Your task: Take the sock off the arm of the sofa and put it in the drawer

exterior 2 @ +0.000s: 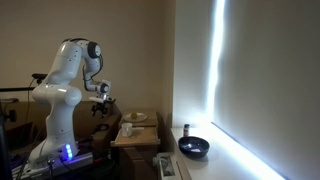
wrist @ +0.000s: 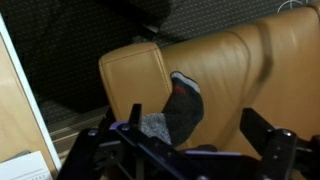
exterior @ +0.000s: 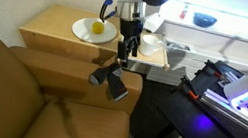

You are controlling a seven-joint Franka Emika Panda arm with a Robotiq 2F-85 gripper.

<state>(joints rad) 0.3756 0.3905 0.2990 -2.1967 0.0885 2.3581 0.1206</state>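
Note:
My gripper needs to turn and go down onto the sock's pale end (exterior: 115, 69) (wrist: 156, 126) next, because that end is below, between the open fingers.
The sock (exterior: 110, 80), dark grey with paler ends, lies crumpled on the front end of the arm of the sofa (exterior: 64, 65), which is tan-brown leather. My gripper (exterior: 124, 59) hangs straight above the sock, still well clear of it. In the wrist view the sock (wrist: 182, 105) lies on the tan arm (wrist: 230, 70) between my two fingers, and my gripper (wrist: 185, 138) is open wide and holds nothing. The light-wood drawer (exterior: 175, 57) stands pulled out just behind the gripper, beside the cabinet. Its pale wood with a white strip (wrist: 18, 105) shows at the left of the wrist view.
The pale wooden cabinet top (exterior: 50, 28) carries a white plate (exterior: 92, 30) with a yellow item. The robot's base (exterior: 246, 95) with a blue light stands to one side. In an exterior view a dark bowl (exterior 2: 193, 147) sits on a ledge near the cabinet (exterior 2: 135, 132).

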